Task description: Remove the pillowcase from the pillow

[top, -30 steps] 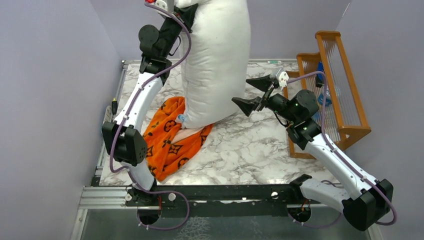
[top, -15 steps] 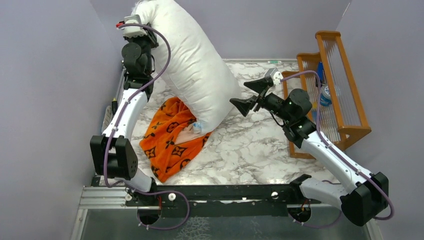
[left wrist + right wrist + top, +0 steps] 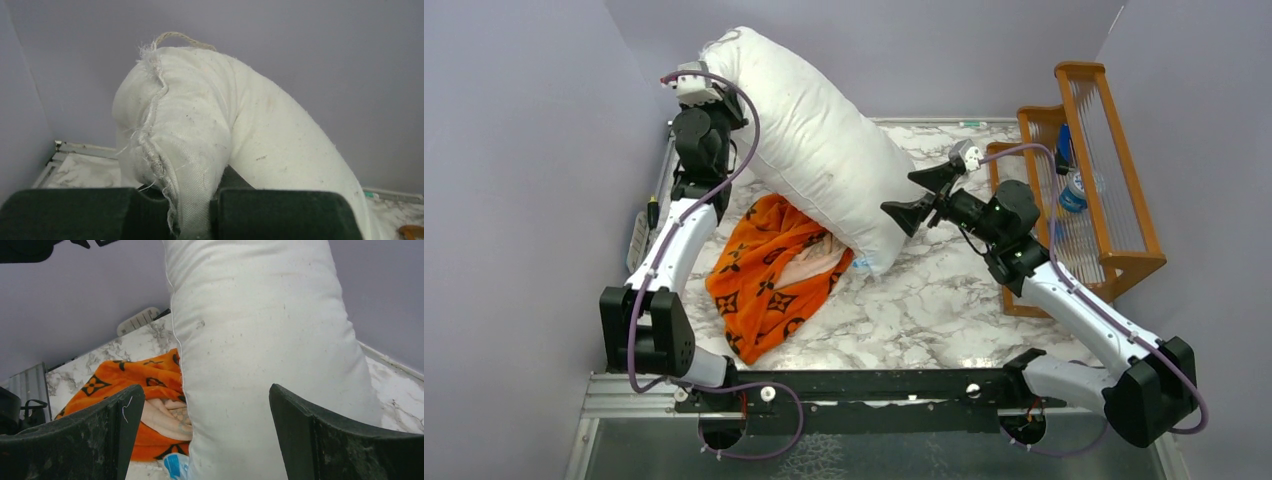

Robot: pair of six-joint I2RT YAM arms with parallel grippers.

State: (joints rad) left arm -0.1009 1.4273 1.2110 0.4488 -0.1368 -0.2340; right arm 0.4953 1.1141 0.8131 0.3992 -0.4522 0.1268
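The pillow [image 3: 816,160] is already out of the orange pillowcase, so my left gripper will next move down toward the tabletop just beyond that crumpled cloth and release the frayed corner.
The white pillow [image 3: 816,160] leans from the upper left down to the table. My left gripper [image 3: 716,92] is shut on its top corner seam; in the left wrist view the frayed corner [image 3: 165,130] is pinched between the jaws. The pillow's lower end rests on the table beside the orange pillowcase [image 3: 769,285], which lies crumpled with its pale inner side showing. My right gripper [image 3: 914,195] is open, close beside the pillow's lower right side. In the right wrist view the pillow [image 3: 260,355] fills the gap between the fingers [image 3: 110,425], with the pillowcase [image 3: 130,385] to the left.
A wooden rack [image 3: 1084,170] holding bottles stands at the table's right edge. Purple walls close in at left and back. A metal rail [image 3: 824,385] runs along the near edge. A small blue-and-white tag [image 3: 175,465] sits at the pillow's lower end.
My left gripper swung the pillow's top down and to the left, from upright to leaning. The pillow's lower end slid off the pillowcase onto the table. My right gripper edged closer to the pillow.
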